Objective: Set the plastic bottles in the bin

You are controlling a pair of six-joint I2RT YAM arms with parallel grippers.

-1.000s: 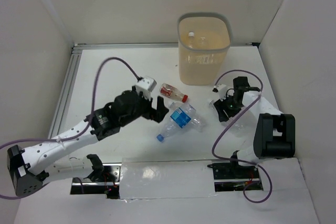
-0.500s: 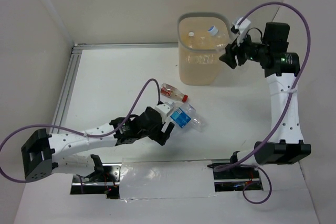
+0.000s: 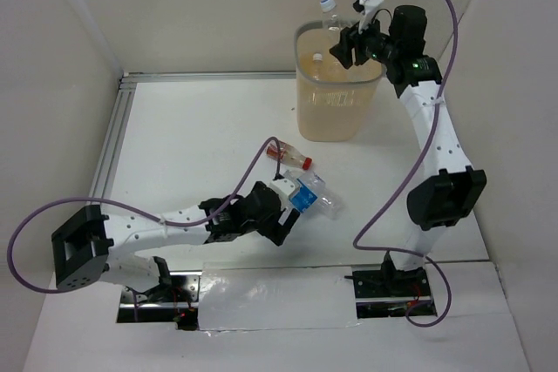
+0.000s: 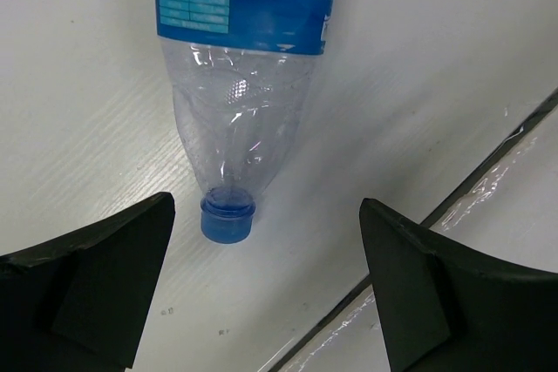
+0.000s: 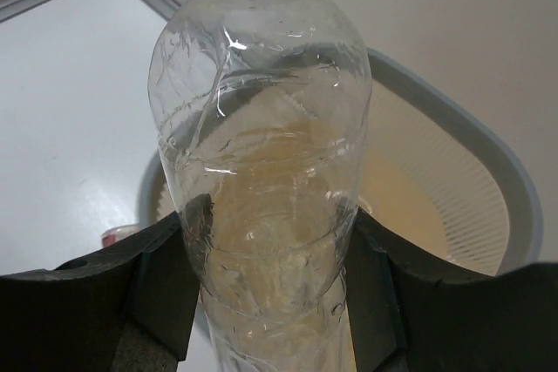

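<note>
The bottle's clear shoulder [image 4: 234,141] is below my left gripper, toward the blue label, and only the cap is between its open fingers. I should lower those fingers past the cap next and close them.
My right gripper [image 3: 347,44] is shut on a clear plastic bottle [image 3: 331,23], held upright with its cap up over the beige meshed bin [image 3: 338,119]. In the right wrist view the bottle [image 5: 261,145] sits between both fingers [image 5: 166,276], above the bin's grey rim [image 5: 497,172]. A white-capped bottle [image 3: 317,59] lies inside the bin. My left gripper [image 3: 285,217] is open, low over the table, at the cap end of the blue-labelled bottle [image 3: 302,195]. In the left wrist view its blue cap [image 4: 228,219] lies between my fingers [image 4: 91,280], untouched.
A small red-labelled bottle [image 3: 289,156] lies on the table just beyond the blue-labelled one, and a clear bottle [image 3: 325,205] lies to its right. White walls close in the table on the left, the back and the right. A taped strip [image 4: 488,189] runs along the near edge.
My right arm has swung left and up with the clear bottle, which now stands over the bin's mouth. My left gripper has edged closer to the blue-labelled bottle's cap.
</note>
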